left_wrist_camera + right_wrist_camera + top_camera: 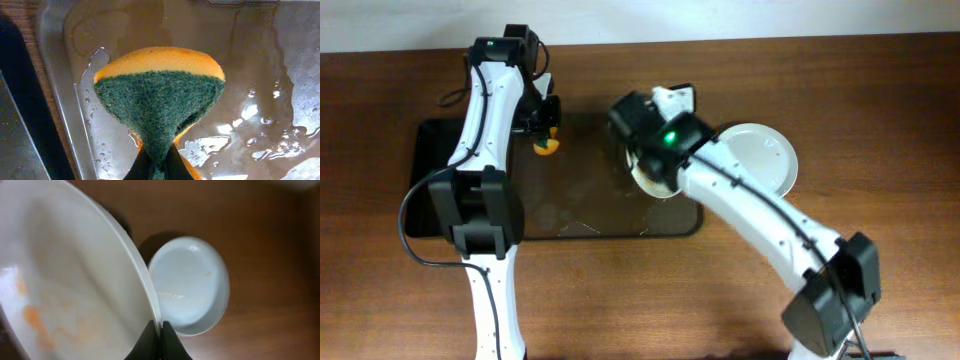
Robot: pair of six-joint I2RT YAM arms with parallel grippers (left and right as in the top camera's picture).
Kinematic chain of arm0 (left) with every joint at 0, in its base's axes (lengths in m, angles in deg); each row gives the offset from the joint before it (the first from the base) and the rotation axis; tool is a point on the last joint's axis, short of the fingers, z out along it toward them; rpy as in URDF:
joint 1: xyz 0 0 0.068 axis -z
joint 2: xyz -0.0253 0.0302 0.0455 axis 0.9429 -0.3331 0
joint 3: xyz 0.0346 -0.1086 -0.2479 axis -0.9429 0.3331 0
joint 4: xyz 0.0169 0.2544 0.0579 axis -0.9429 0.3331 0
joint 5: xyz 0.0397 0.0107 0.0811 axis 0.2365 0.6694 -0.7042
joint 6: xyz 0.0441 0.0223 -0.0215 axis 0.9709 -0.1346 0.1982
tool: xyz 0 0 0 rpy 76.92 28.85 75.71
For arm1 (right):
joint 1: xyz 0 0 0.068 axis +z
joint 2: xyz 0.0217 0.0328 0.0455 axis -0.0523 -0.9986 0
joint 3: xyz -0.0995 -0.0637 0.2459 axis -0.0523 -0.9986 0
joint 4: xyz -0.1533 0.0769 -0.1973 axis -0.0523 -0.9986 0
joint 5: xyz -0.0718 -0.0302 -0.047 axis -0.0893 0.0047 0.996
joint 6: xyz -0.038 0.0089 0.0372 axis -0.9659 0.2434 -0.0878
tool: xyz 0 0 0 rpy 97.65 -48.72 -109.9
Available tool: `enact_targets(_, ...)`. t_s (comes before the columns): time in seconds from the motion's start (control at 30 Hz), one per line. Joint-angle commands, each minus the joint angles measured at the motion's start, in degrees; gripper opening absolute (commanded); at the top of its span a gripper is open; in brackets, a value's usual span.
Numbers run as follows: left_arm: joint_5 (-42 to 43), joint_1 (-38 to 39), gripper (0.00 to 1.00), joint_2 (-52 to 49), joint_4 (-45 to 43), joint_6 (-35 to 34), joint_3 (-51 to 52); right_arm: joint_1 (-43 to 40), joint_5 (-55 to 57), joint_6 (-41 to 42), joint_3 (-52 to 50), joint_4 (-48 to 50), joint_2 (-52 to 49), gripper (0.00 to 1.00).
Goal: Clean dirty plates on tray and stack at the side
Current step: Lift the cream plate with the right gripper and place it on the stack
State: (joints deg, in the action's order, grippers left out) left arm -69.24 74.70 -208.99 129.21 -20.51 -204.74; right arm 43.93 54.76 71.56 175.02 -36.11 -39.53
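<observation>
The pale bluish-white plate (758, 159) (189, 286) lies flat for stacking. My right gripper will next tilt up above the tray, then swing past the tray's edge and down over that plate.
My right gripper (160, 330) is shut on the rim of a white plate (65, 280) with orange-brown streaks, holding it tilted over the right end of the dark brown tray (590, 215); in the overhead view that plate (652, 182) shows partly under the arm. A pale bluish-white plate (187, 285) lies flat on the table right of the tray, also in the overhead view (765, 160). My left gripper (157, 167) is shut on a yellow and green sponge (160, 95), held over the wet tray floor (280, 75) near its far edge (548, 145). A third plate is not visible.
Water puddles and droplets (220, 147) lie on the tray. A narrower black tray (425, 170) sits against the big tray's left side. Bare wooden table (880, 110) surrounds them.
</observation>
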Motion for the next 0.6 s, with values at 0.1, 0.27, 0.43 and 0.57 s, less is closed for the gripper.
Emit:
enact_targets(0.1, 2.1, -0.1, 0.00, -2.5, 0.0, 1.1, -0.7, 12.6, 32.9, 0.4, -0.2, -2.6, 1.9, 0.04)
enact_targets(0.27, 2.2, -0.1, 0.01, -4.3, 0.2, 1.1, -0.7, 16.2, 39.8, 0.4, -0.2, -2.5, 1.9, 0.04)
enact_targets(0.43, 2.3, -0.1, 0.00, -4.3, 0.2, 1.1, -0.7, 16.0, 39.2, 3.1, -0.2, -2.5, 1.9, 0.04)
enact_targets(0.57, 2.3, -0.1, 0.00, -4.3, 2.4, 1.1, -0.7, 13.3, 26.2, 8.5, -0.2, -2.5, 2.5, 0.04)
